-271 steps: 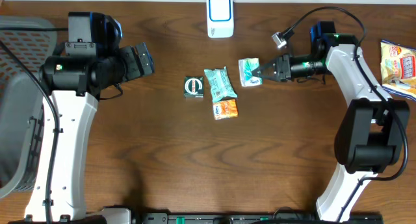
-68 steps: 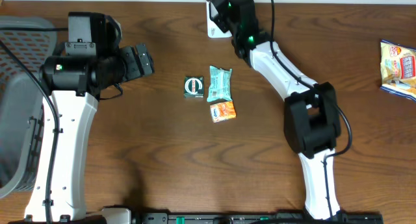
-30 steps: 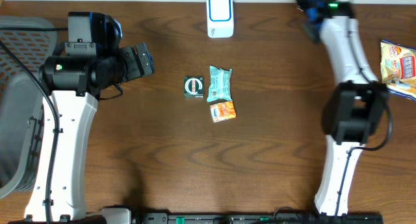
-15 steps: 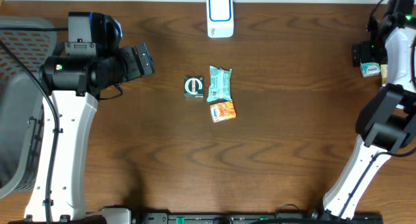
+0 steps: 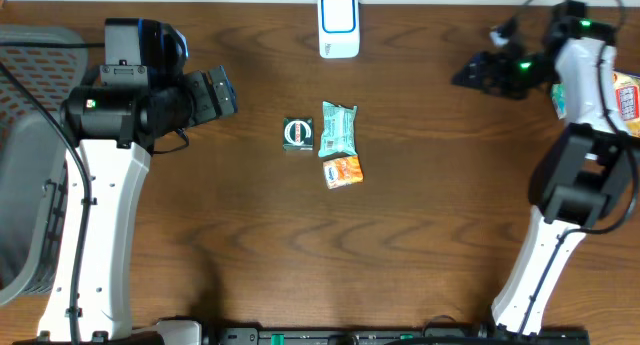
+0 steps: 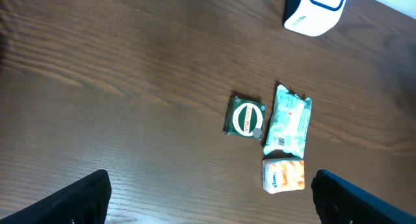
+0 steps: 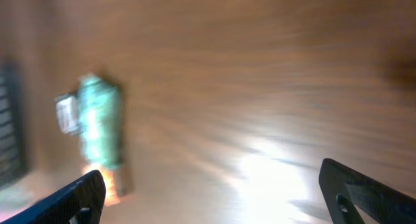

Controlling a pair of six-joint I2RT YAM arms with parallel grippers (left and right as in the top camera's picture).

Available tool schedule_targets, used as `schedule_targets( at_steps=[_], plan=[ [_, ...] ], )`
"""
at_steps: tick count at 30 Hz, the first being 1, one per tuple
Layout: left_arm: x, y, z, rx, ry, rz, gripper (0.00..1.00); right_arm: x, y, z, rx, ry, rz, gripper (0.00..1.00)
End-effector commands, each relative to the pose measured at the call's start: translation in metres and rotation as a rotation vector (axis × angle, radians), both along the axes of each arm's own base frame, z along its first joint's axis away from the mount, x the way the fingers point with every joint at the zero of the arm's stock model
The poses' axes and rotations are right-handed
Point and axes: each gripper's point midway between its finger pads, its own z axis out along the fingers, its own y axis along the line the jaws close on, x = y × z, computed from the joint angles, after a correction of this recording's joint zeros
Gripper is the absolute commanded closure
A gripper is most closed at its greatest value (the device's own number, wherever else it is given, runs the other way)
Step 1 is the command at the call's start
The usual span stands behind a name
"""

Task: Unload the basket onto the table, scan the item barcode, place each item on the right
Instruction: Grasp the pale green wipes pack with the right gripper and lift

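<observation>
The right gripper lowers across the bare wood onto the teal packet's middle (image 5: 340, 129) (image 7: 101, 123) next, since the packet lies below it and to its left in the overhead view.
Three items lie mid-table: a green square packet (image 5: 298, 134) (image 6: 247, 117), a teal packet (image 5: 338, 129) (image 6: 289, 120) and an orange packet (image 5: 345, 171) (image 6: 284, 175). The white and blue scanner (image 5: 339, 25) (image 6: 316, 10) stands at the back edge. My left gripper (image 5: 222, 90) (image 6: 208, 208) hovers open and empty left of the items. At the back right my right gripper (image 5: 462, 77) (image 7: 214, 204) is open and empty, pointing left. Its blurred view shows the teal packet (image 7: 97, 130). A small white and teal packet (image 5: 557, 101) lies beside the right arm.
A yellow snack bag (image 5: 620, 100) lies at the right edge. A grey basket (image 5: 25, 165) stands on the table's left side. Bare wood stretches between the items and the right arm, and across the front half.
The right arm swung out to the far right with the white and teal packet, let it go there and opened. It now points back left. The left arm has not moved.
</observation>
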Motion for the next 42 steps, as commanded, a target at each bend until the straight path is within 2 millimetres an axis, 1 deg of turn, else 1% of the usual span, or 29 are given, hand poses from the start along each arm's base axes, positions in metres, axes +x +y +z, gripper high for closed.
schedule_targets(
  at_steps=[1,3,4,5,6,10,13,16,18,23,25,27,30,31,34,36,37,38,39,40,41,42],
  plan=[
    [0.000,0.002,0.000,0.006,-0.001,0.000,0.02,-0.014,0.071,0.018,0.142,0.009,0.113,0.01],
    [0.000,0.002,0.000,0.006,-0.001,0.000,0.02,-0.022,0.105,0.009,0.140,0.009,0.185,0.09],
    [0.000,0.002,0.000,0.006,-0.001,0.000,0.02,-0.024,0.115,0.007,0.140,0.008,0.203,0.11],
    [0.000,0.002,0.000,0.006,-0.001,0.001,0.02,-0.028,0.135,0.000,0.141,0.012,0.235,0.12],
    [0.000,0.002,0.000,0.006,-0.001,0.000,0.02,-0.032,0.149,-0.004,0.142,0.018,0.251,0.12],
    [0.000,0.002,0.000,0.006,-0.001,0.000,0.02,-0.042,0.195,-0.022,0.151,0.051,0.264,0.13],
    [0.000,0.002,0.000,0.006,-0.001,0.000,0.02,-0.044,0.210,-0.032,0.145,0.066,0.252,0.21],
    [0.000,0.002,0.000,0.006,-0.001,0.000,0.02,-0.044,0.208,-0.055,0.039,0.137,0.150,0.28],
    [0.000,0.002,0.000,0.006,-0.001,0.000,0.02,-0.048,0.204,-0.066,-0.013,0.166,0.114,0.29],
    [0.000,0.002,0.000,0.006,0.000,0.001,0.02,-0.058,0.217,-0.079,-0.014,0.166,0.142,0.29],
    [0.000,0.002,0.000,0.006,-0.001,0.000,0.02,-0.063,0.225,-0.085,-0.010,0.173,0.139,0.37],
    [0.000,0.002,0.000,0.006,0.000,0.001,0.02,-0.068,0.234,-0.090,-0.007,0.182,0.137,0.56],
    [0.000,0.002,0.000,0.006,0.000,0.000,0.02,-0.075,0.242,-0.093,-0.009,0.188,0.152,0.94],
    [0.000,0.002,0.000,0.006,0.000,0.000,0.03,-0.076,0.243,-0.093,-0.010,0.191,0.156,0.99],
    [0.000,0.002,0.000,0.006,-0.001,0.000,0.02,-0.075,0.250,-0.077,0.077,0.189,0.179,0.99],
    [0.000,0.002,0.000,0.006,-0.001,0.000,0.03,-0.071,0.251,-0.058,0.166,0.165,0.206,0.99],
    [0.000,0.002,0.000,0.006,0.000,0.000,0.02,-0.067,0.249,-0.044,0.220,0.143,0.220,0.99],
    [0.000,0.002,0.000,0.006,-0.001,0.000,0.02,-0.064,0.248,-0.035,0.249,0.129,0.225,0.99],
    [0.000,0.002,0.000,0.006,-0.001,0.000,0.02,-0.059,0.242,-0.019,0.296,0.100,0.230,0.99],
    [0.000,0.002,0.000,0.006,-0.001,0.000,0.02,-0.057,0.240,-0.012,0.315,0.085,0.232,0.99],
    [0.000,0.002,0.000,0.006,-0.001,0.000,0.02,-0.050,0.230,0.010,0.364,0.040,0.234,0.99],
    [0.000,0.002,0.000,0.006,-0.001,0.000,0.02,-0.045,0.220,0.028,0.390,-0.007,0.235,0.99]
  ],
)
